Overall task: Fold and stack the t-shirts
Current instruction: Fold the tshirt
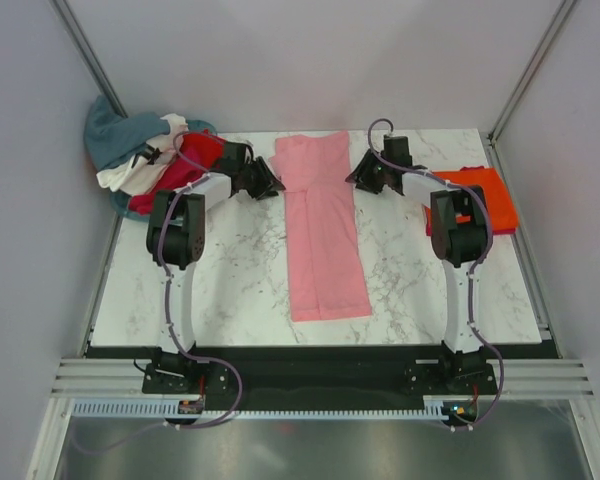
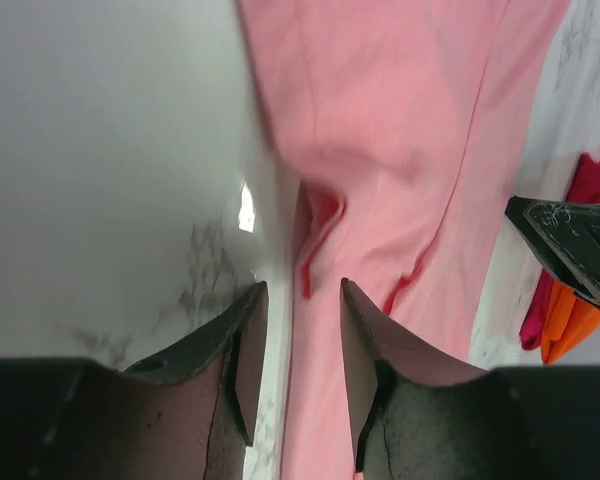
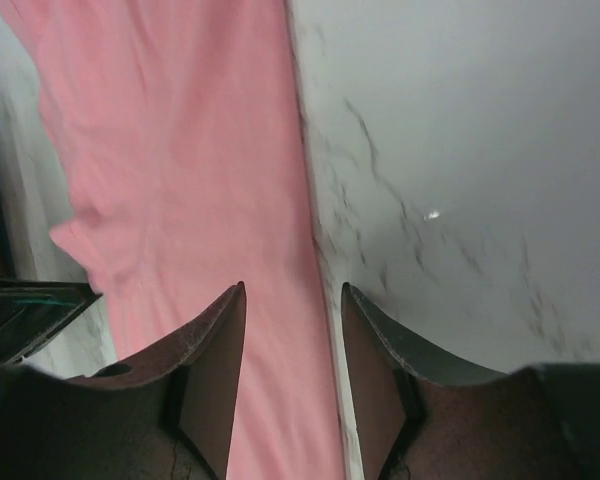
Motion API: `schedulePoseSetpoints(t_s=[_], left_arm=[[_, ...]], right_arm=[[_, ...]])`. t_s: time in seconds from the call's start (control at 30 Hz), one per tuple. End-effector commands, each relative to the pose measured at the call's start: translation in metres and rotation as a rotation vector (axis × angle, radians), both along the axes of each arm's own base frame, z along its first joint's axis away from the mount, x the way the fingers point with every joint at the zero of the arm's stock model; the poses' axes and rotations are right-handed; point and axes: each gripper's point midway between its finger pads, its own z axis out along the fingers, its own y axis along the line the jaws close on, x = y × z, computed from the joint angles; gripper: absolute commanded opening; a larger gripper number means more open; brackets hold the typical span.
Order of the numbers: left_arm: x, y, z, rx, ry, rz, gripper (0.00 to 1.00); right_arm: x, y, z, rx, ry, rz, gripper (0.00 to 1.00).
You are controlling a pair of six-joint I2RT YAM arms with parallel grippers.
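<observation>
I will move my right gripper back to the near corner of the folded pink t-shirt next, because the t-shirt still lies full length.
A light pink t-shirt [image 1: 322,225] lies folded into a long narrow strip down the middle of the marble table. My left gripper [image 1: 267,185] is open at its upper left edge; in the left wrist view its fingers [image 2: 245,330] straddle the shirt's edge [image 2: 380,150]. My right gripper [image 1: 358,177] is open at the upper right edge; in the right wrist view it straddles the shirt's edge [image 3: 180,180]. A folded bright orange shirt [image 1: 480,198] lies at the right on red cloth. A pile of teal-grey, white and red shirts [image 1: 145,155] sits at the back left.
The marble table [image 1: 230,280] is walled by grey panels on the left, back and right. The right gripper's tip [image 2: 570,245] and the orange and magenta cloth [image 2: 570,310] show at the right of the left wrist view.
</observation>
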Motion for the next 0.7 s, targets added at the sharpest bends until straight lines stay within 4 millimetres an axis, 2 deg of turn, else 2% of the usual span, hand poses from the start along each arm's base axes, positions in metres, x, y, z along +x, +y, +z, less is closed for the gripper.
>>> schedulePoseSetpoints(t_s=[0.0,0.03,0.07,0.1,0.13,0.17,0.2,0.23,0.27,0.3,0.33,0.37,0.5,0.53,0.63,0.67], left_arm=[[-0.047,0.008,0.012,0.047,0.048,0.007,0.43],[-0.057,0.009,0.015,0.055,0.048,0.013,0.43],[-0.064,0.008,0.019,0.043,0.046,0.021,0.43],[-0.087,0.012,0.02,0.039,0.065,0.019,0.43],[-0.099,0.01,0.021,0.022,0.073,0.006,0.43],[-0.125,0.012,0.006,0.024,0.12,0.0,0.43],[-0.133,0.01,0.012,0.016,0.097,-0.01,0.43],[-0.143,0.008,0.027,0.014,0.066,-0.022,0.43],[-0.153,0.009,0.029,0.018,0.065,-0.027,0.43],[-0.174,0.012,0.018,0.026,0.101,-0.03,0.43],[-0.183,0.01,0.034,0.019,0.068,-0.041,0.43],[-0.204,0.012,0.024,0.026,0.102,-0.044,0.42],[-0.253,0.007,0.028,0.026,0.098,-0.086,0.42],[-0.265,0.003,0.027,0.025,0.105,-0.107,0.42],[-0.297,0.003,0.02,0.017,0.14,-0.136,0.42],[-0.31,0.005,0.012,0.014,0.174,-0.137,0.42]], right_arm=[[-0.045,0.0,0.013,-0.004,0.041,0.033,0.51],[-0.056,0.001,0.012,-0.015,0.045,0.046,0.51],[-0.082,-0.003,-0.008,-0.043,0.102,0.051,0.5],[-0.093,-0.001,0.008,-0.058,0.076,0.061,0.5],[-0.107,-0.004,0.005,-0.083,0.084,0.071,0.5],[-0.132,-0.013,0.003,-0.111,0.103,0.062,0.49],[-0.145,-0.017,0.002,-0.124,0.113,0.059,0.49],[-0.159,-0.021,0.001,-0.136,0.118,0.061,0.49],[-0.188,-0.029,-0.016,-0.156,0.173,0.067,0.49],[-0.198,-0.032,-0.001,-0.154,0.142,0.068,0.49],[-0.211,-0.034,-0.002,-0.16,0.146,0.074,0.49],[-0.235,-0.038,-0.005,-0.168,0.159,0.087,0.49],[-0.294,-0.039,-0.013,-0.192,0.209,0.142,0.49],[-0.307,-0.032,-0.014,-0.194,0.213,0.169,0.49],[-0.342,-0.023,-0.019,-0.18,0.243,0.196,0.49],[-0.352,-0.022,-0.019,-0.172,0.244,0.202,0.49]])
